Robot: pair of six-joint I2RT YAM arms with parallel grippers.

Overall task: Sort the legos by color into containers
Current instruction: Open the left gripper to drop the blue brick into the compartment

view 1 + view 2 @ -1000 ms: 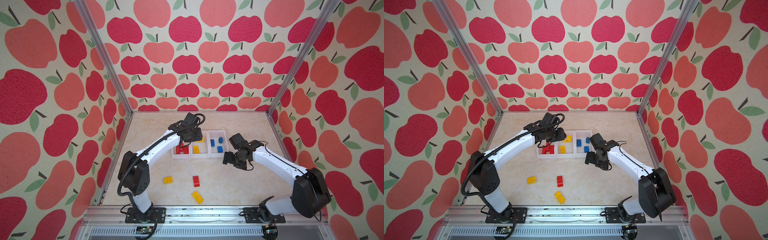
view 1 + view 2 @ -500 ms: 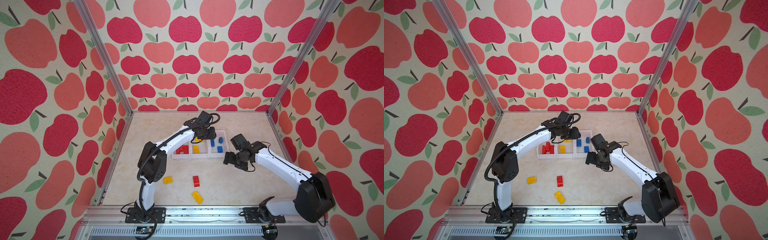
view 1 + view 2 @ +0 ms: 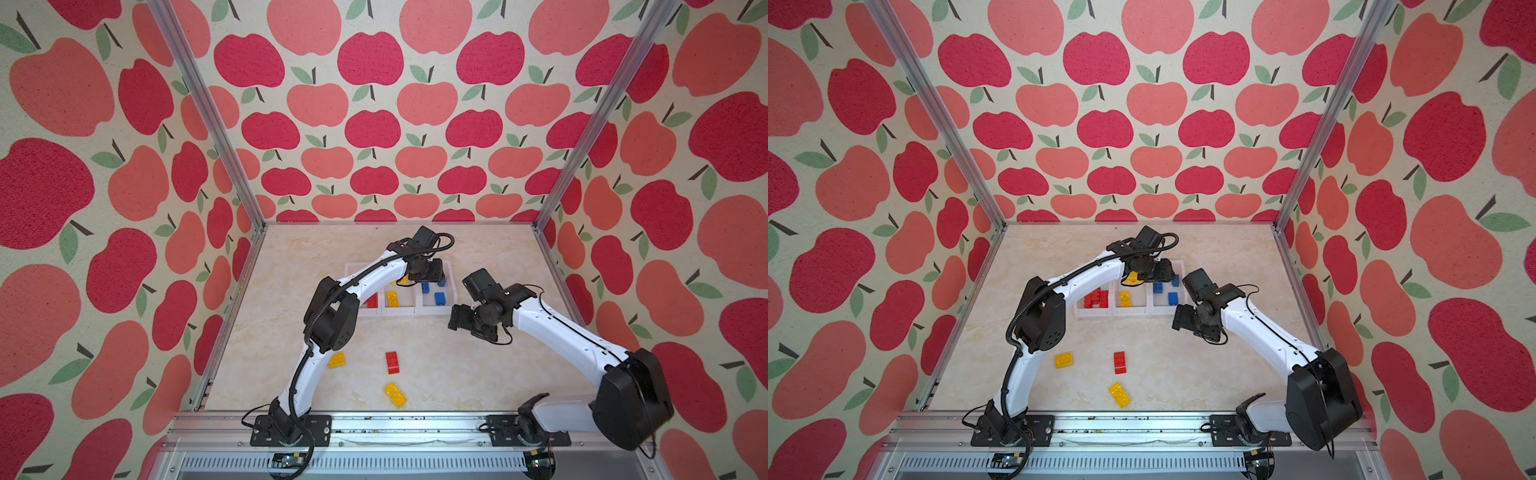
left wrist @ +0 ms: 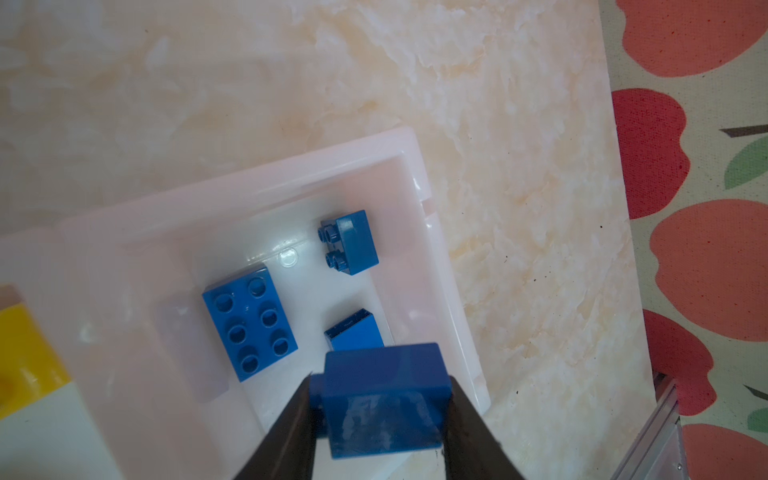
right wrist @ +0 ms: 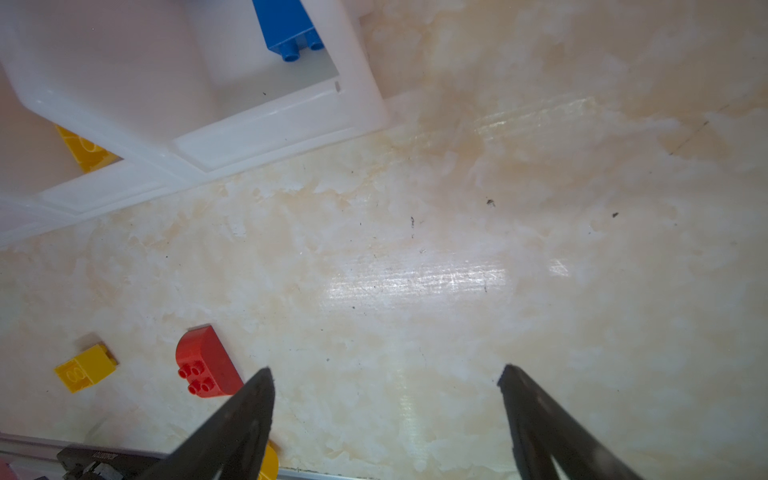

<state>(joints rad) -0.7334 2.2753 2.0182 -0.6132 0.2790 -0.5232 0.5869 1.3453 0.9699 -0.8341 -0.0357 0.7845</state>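
Note:
My left gripper lowers slightly over the bin of blue legos next and releases its blue lego, since that open bin lies below the gripper.
My left gripper (image 4: pixel 380 378) is shut on a blue lego (image 4: pixel 384 399), held above the right-hand bin of the white containers (image 4: pixel 257 174). Three blue legos lie in that bin, the largest studs-up (image 4: pixel 249 328). In a top view the left bin holds red legos (image 3: pixel 1096 299) and the middle bin two yellow ones. My right gripper (image 5: pixel 385 370) hangs open and empty over bare table in front of the containers (image 3: pixel 399 311). Loose on the table lie a yellow lego (image 3: pixel 336 360), a red lego (image 3: pixel 392 362) and another yellow lego (image 3: pixel 395 394).
The left arm's black elbow (image 3: pixel 332 316) rises in front of the left bin and hides part of it. Apple-patterned walls and metal posts (image 3: pixel 540 224) enclose the marble table. A metal rail (image 3: pixel 374 424) runs along the front edge.
The left gripper has swung right with the blue lego, from over the left and middle bins to over the right bin. The right gripper has barely shifted.

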